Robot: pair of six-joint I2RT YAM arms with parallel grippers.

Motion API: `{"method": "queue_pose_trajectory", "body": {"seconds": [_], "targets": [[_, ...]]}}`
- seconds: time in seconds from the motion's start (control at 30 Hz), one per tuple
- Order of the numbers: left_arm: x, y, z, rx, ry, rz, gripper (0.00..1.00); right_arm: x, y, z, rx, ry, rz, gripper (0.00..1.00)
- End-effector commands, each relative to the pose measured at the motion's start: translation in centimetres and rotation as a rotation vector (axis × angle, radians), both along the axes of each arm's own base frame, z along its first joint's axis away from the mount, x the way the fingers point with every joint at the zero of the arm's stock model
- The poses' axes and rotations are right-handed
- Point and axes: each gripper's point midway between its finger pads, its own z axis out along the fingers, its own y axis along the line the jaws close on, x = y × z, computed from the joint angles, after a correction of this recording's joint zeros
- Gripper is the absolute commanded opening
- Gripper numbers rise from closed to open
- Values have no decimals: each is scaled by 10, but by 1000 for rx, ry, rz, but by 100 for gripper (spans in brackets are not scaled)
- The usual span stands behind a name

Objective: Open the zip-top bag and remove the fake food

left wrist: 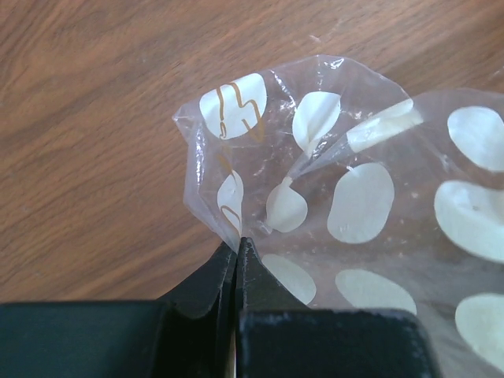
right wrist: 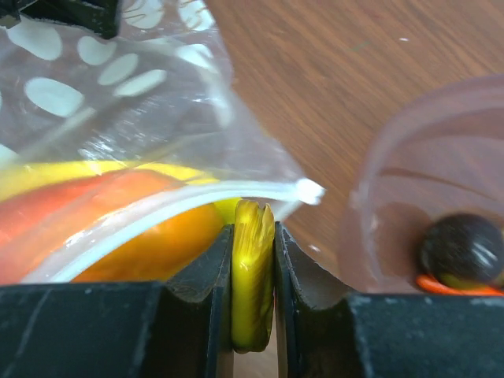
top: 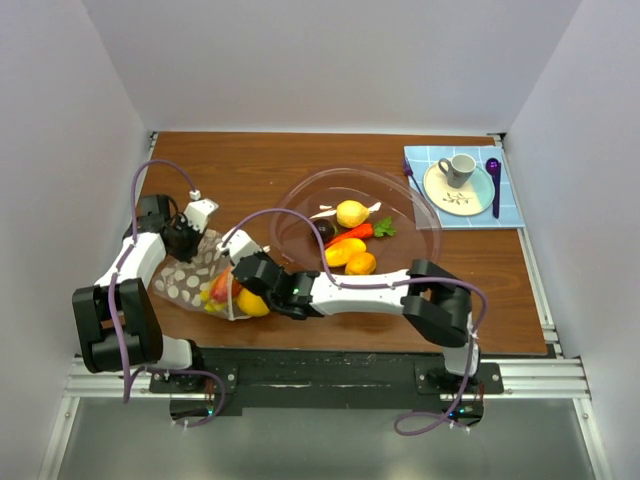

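Next, I lift my right gripper from the bag (top: 188, 276) over the bowl, which lies to its right in the top view, and release the fake food's stem among other fake food.
The zip-top bag (top: 188, 276), clear with white spots, lies on the wooden table at the front left. My left gripper (top: 192, 238) is shut on the bag's far corner; in the left wrist view the film (left wrist: 354, 205) is pinched between the closed tips of that gripper (left wrist: 237, 244). My right gripper (top: 246, 290) is at the bag's mouth, shut on a yellow piece of fake food (right wrist: 253, 276) just outside the zip strip (right wrist: 197, 201). Orange and red pieces (right wrist: 150, 244) show through the bag (right wrist: 118, 94). Other fake food, among it a carrot (top: 352, 234), lies in the bowl.
A large clear pink-tinted bowl (top: 424, 212) stands mid-table, right of the bag; its wall (right wrist: 409, 157) is close to my right gripper, with a dark round piece (right wrist: 461, 248) inside. At the back right a blue placemat (top: 510, 205) holds a plate, cup (top: 460, 168) and purple spoon (top: 493, 185).
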Motion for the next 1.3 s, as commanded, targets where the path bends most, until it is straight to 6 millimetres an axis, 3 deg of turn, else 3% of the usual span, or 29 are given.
{"method": "queue_pose_trajectory", "body": {"seconds": [0.0, 0.13, 0.37, 0.53, 0.73, 0.9, 1.03, 1.17, 1.27], "targets": [[18, 10, 14, 16, -56, 37, 0, 1, -18, 32, 64, -37, -80, 0], [14, 1, 18, -23, -51, 17, 0, 5, -10, 28, 41, -37, -90, 0], [5, -1, 16, -20, -50, 5, 0, 13, 5, -2, -55, -32, -100, 0], [0, 0, 9, -3, -45, 2, 0, 23, 5, 38, -30, -123, -120, 0], [4, 5, 5, 14, -44, 19, 0, 28, -11, 112, -21, -206, -121, 0], [6, 10, 1, 27, -39, 34, 0, 37, -49, 158, -47, -239, -184, 0], [7, 11, 0, 27, -35, 41, 0, 62, -99, 171, -89, -238, -303, 0], [6, 9, 2, 24, -39, 37, 0, 96, -162, 172, -93, -205, -466, 0], [5, 8, 2, 18, -36, 36, 0, 110, -194, 156, -145, -194, -562, 0]]}}
